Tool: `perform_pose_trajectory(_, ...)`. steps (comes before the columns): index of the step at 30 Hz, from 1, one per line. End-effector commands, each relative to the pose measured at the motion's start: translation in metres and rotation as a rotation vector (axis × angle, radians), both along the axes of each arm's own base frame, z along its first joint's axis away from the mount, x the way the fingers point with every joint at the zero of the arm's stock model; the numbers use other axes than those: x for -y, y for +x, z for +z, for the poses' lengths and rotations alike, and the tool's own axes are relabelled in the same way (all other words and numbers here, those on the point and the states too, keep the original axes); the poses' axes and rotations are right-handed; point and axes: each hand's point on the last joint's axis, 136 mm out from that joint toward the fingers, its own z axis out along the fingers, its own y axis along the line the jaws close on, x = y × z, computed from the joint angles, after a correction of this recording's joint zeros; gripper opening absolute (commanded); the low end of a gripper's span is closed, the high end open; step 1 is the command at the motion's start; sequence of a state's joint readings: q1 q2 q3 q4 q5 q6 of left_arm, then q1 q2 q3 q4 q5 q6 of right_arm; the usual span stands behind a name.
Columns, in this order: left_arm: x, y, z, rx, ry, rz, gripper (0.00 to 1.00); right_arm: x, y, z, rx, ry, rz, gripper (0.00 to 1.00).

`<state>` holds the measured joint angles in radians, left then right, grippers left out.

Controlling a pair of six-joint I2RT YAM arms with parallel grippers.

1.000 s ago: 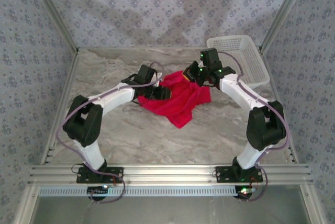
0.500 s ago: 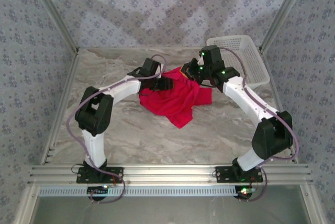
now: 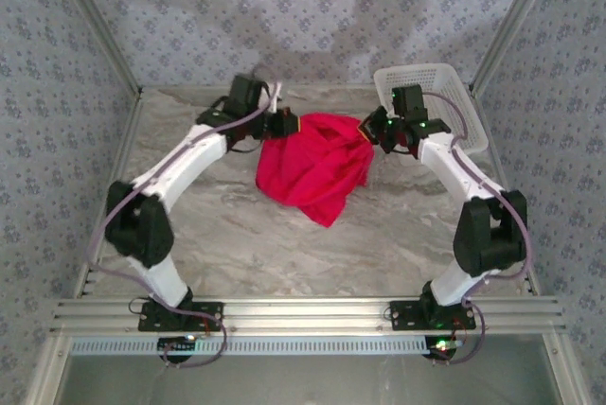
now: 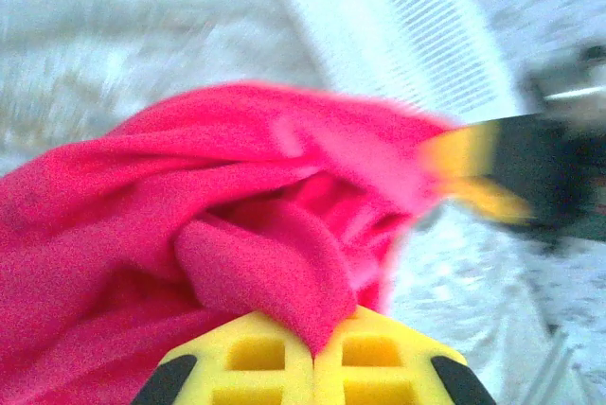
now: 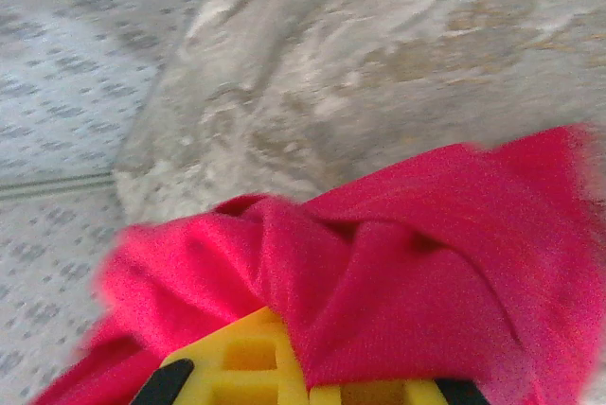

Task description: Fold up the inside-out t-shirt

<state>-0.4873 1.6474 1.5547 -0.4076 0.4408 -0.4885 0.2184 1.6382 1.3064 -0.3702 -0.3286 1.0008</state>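
My right gripper will move back and down a little, still well above the marble near the basket, and let go of the t-shirt's edge, because the t-shirt (image 3: 317, 164) hangs bunched between my grippers.
The inside-out t-shirt (image 3: 317, 164) is a plain red cloth, lifted at its two far corners and hanging bunched down to a point over the marble table. My left gripper (image 3: 292, 125) is shut on the shirt's far left edge; a fold of the t-shirt (image 4: 265, 263) is pinched between its yellow fingers (image 4: 251, 362). At the shirt's far right edge my right gripper (image 3: 369, 129) is shut too, with the t-shirt (image 5: 398, 272) draped over its yellow fingers (image 5: 246, 362). The right gripper (image 4: 478, 173) also appears, blurred, in the left wrist view.
A white lattice basket (image 3: 445, 107) stands at the far right corner, close behind the right arm; it shows as well as the basket (image 4: 407, 36) in the left wrist view. Patterned walls close in the back and both sides. Metal rails run along the near edge.
The left gripper has closed on the shirt's left edge. Both grippers have moved apart, the left one up and toward the back and the right one to the right, lifting and spreading the shirt between them.
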Motion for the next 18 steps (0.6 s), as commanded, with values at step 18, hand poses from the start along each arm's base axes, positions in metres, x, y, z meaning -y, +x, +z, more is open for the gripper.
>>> perform_pose_trajectory(18, -0.094, -0.049, -0.055, -0.012, -0.078, 0.123, 0.00, 0.021, -0.067, -0.062, -0.133, -0.213, 0.013, 0.06)
